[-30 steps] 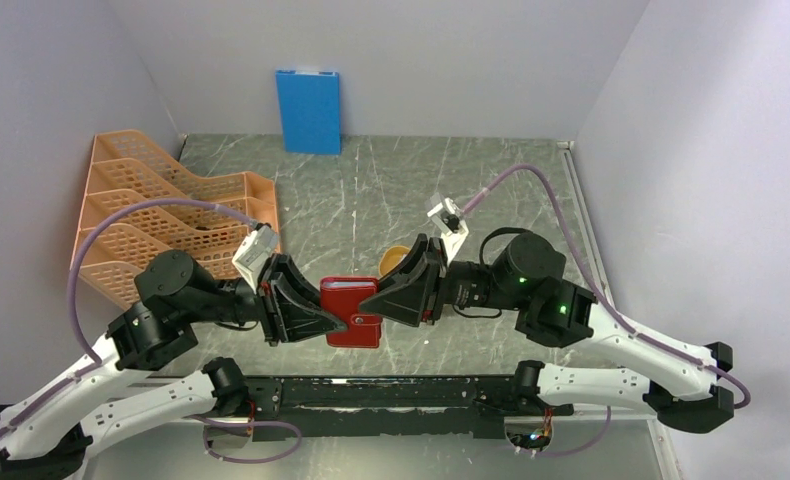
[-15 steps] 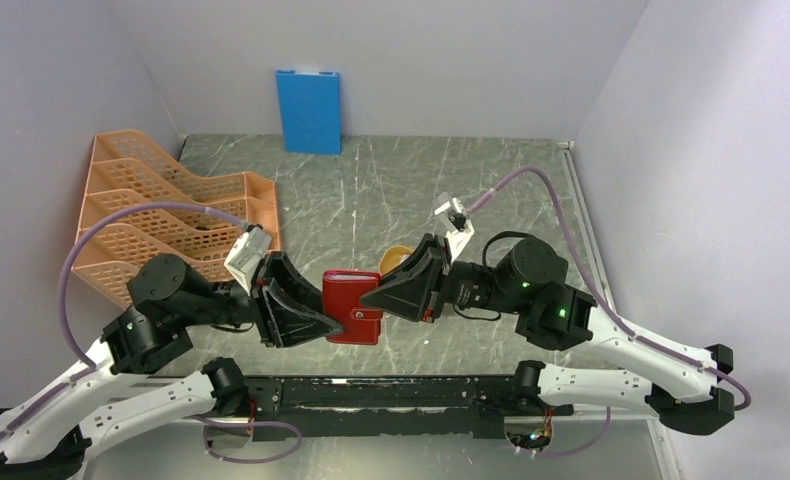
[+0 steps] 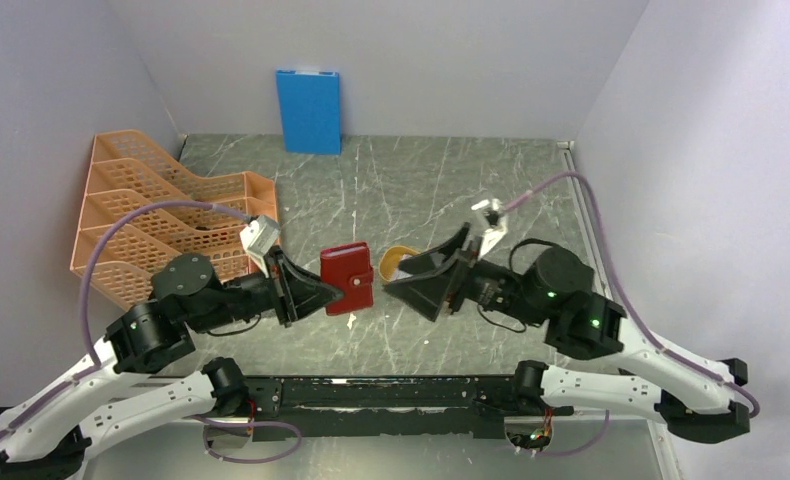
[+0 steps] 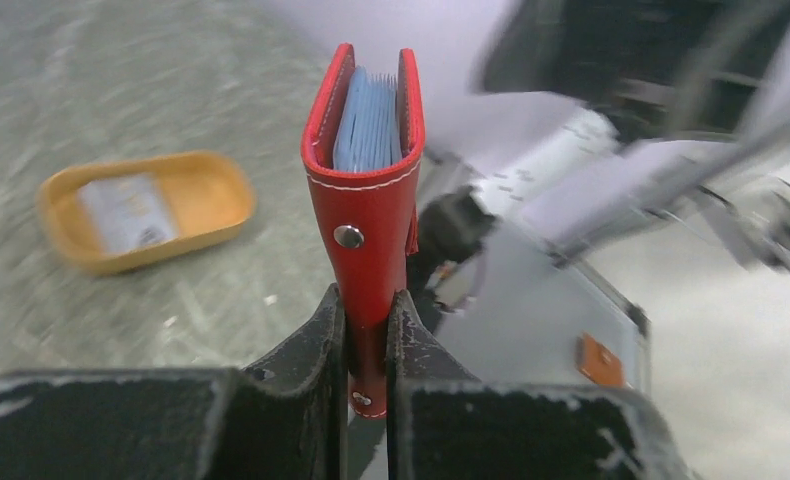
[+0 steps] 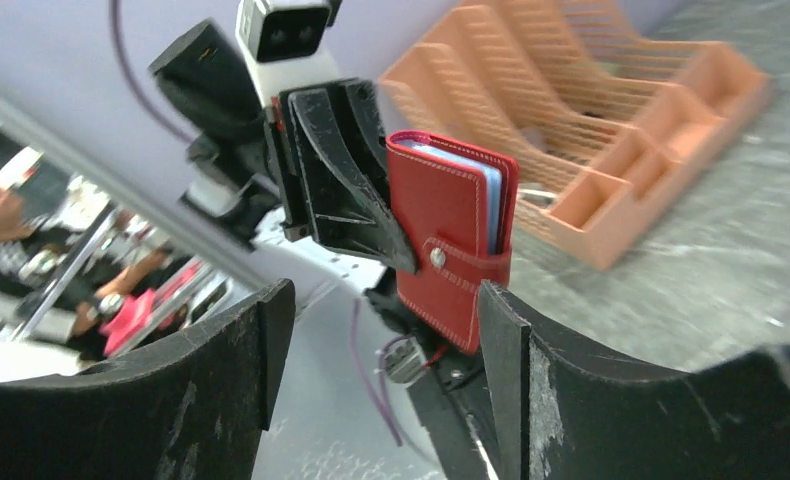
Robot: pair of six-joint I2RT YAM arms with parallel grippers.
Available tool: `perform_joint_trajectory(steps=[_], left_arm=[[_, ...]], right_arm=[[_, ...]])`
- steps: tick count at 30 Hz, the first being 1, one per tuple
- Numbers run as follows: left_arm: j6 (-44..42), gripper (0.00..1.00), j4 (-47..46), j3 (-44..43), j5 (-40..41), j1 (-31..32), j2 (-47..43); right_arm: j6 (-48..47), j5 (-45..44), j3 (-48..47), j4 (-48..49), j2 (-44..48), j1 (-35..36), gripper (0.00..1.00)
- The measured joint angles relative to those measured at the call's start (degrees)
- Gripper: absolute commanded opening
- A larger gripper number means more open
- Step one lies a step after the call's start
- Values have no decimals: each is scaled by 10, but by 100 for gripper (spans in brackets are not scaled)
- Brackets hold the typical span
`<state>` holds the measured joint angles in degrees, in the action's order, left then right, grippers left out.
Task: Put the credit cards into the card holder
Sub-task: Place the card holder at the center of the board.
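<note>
The left gripper brings the snapped-shut card holder across down onto bare tabletop next and releases it, as that lies below the gripper and to its right in the top view.
The card holder (image 3: 348,277) is a dark-red wallet, folded closed with its snap tab across the front. It hangs above the table in my left gripper (image 3: 323,293), which is shut on its left edge (image 4: 367,300). Pale blue credit cards (image 4: 368,125) show inside the card holder (image 4: 366,200) at its top. Another card (image 4: 121,210) lies in the yellow tray (image 4: 211,200). My right gripper (image 3: 411,280) stands open to the right of the card holder (image 5: 449,250), apart from it, with nothing between its fingers (image 5: 381,300).
The yellow oval tray (image 3: 396,257) sits on the table between the two grippers, behind the wallet. An orange mesh file rack (image 3: 161,215) fills the left side. A blue board (image 3: 308,110) leans upright against the back wall.
My right gripper has opened and drawn back to the right, off the card holder. The left gripper now holds the card holder alone and has shifted it slightly down and back.
</note>
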<state>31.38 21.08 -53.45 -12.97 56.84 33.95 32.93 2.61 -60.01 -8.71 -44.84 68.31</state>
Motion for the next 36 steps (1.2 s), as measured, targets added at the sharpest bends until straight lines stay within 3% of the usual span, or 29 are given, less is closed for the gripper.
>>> perform_joint_trajectory(steps=[5,11,22,36], left_arm=[[37,5,61,28,116,0,47],[86,5,52,132,121,0,181],[137,5,-89,212,55,0,316],[191,5,-242,246,-9,-26,405]], right_arm=[[8,-150,32,-93,90,0,71],[31,-238,89,-177,108,0,70],[39,-253,110,-205,86,0,70],[46,-249,126,-199,88,0,70]])
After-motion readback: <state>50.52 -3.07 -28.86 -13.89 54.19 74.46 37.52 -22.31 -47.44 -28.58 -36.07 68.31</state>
